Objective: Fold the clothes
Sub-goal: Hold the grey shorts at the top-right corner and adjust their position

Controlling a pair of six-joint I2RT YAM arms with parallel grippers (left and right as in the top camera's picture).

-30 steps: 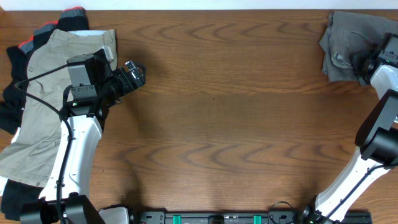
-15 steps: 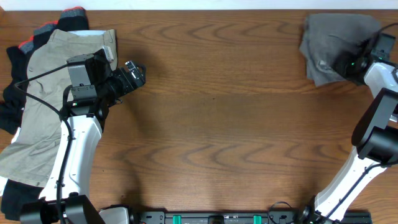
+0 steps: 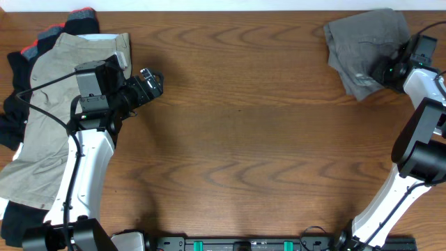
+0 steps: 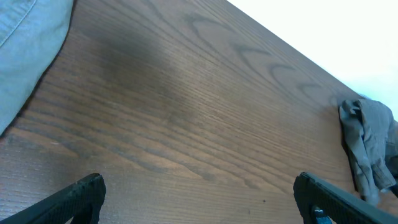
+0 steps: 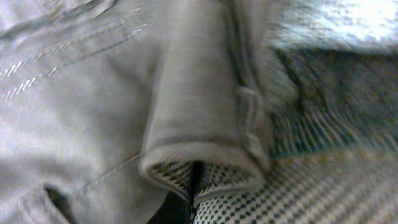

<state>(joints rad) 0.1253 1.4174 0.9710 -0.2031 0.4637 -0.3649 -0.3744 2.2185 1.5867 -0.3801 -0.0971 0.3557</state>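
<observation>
Next, my right gripper moves toward the table's far corner and releases the grey shorts (image 3: 366, 45), since that bare corner lies to its right in the overhead view.
Dark grey shorts (image 3: 366, 45) lie crumpled at the table's far right corner. My right gripper (image 3: 385, 68) is shut on their right edge; the right wrist view is filled with grey cloth (image 5: 93, 93) and a pale speckled lining (image 5: 298, 193) pinched at the jaws. My left gripper (image 3: 155, 81) is open and empty, hovering over bare wood just right of the pile at the far left: khaki shorts (image 3: 52, 104), black cloth (image 3: 10, 104) and a red-banded piece (image 3: 80, 14). The grey shorts also show in the left wrist view (image 4: 370, 146).
The wooden table (image 3: 237, 139) stretches between the two arms. The khaki cloth's edge shows in the left wrist view (image 4: 28, 56). The white wall runs behind the table's far edge (image 4: 348, 37).
My right gripper has dragged the grey shorts leftward along the far edge of the table. The left arm has not moved.
</observation>
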